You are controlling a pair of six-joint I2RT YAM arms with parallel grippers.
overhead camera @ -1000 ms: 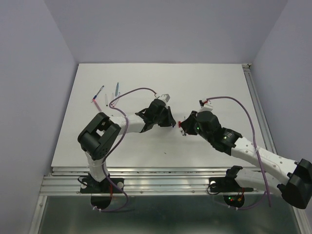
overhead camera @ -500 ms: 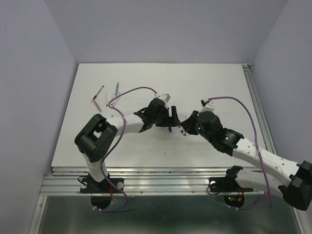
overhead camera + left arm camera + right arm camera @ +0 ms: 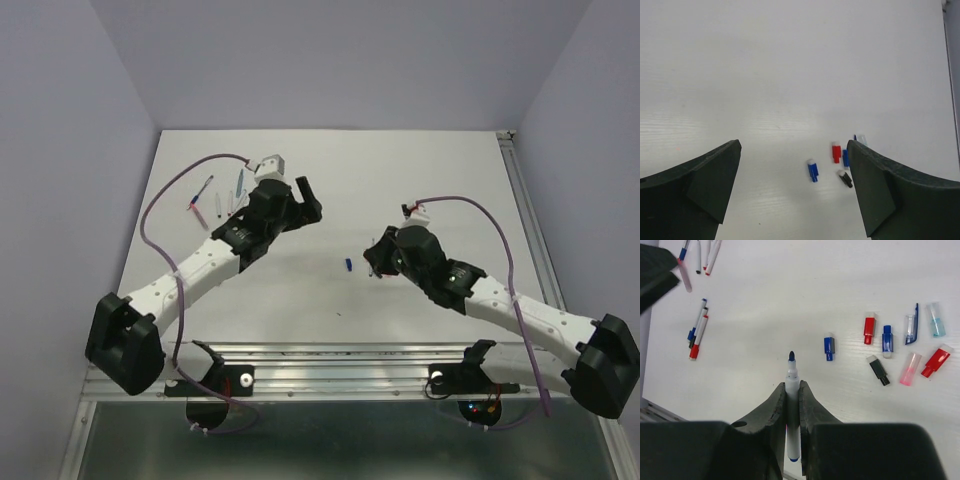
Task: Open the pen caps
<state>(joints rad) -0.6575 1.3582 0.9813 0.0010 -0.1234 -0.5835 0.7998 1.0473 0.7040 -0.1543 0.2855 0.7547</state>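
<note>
The blue tip of the white pen in my right gripper is already bare. My right gripper needs to go outward and down next, to the left in the top view, toward the other pens (image 3: 220,202) (image 3: 700,260).
My right gripper (image 3: 792,385) is shut on a white pen barrel (image 3: 791,374) whose bare blue tip points away from the jaws. Loose pen caps lie on the white table: a dark blue cap (image 3: 829,348), a red cap (image 3: 869,327), another dark blue one (image 3: 886,340) and a light blue one (image 3: 936,320). In the top view the nearest blue cap (image 3: 347,264) lies just left of the right gripper (image 3: 375,262). My left gripper (image 3: 308,200) hangs open and empty, well to the upper left. Its wrist view shows the gripper (image 3: 793,145) with the blue cap (image 3: 812,170) and red cap (image 3: 836,151) far below.
A black cap (image 3: 878,370), a pink cap (image 3: 910,368) and a second red cap (image 3: 935,361) lie among the others. Several capped pens (image 3: 205,195) rest at the table's back left. An aluminium rail (image 3: 300,352) runs along the near edge.
The left gripper opened and dropped the blue cap on the table, then swung back and to the left. The right gripper kept hold of the pen and barely moved.
</note>
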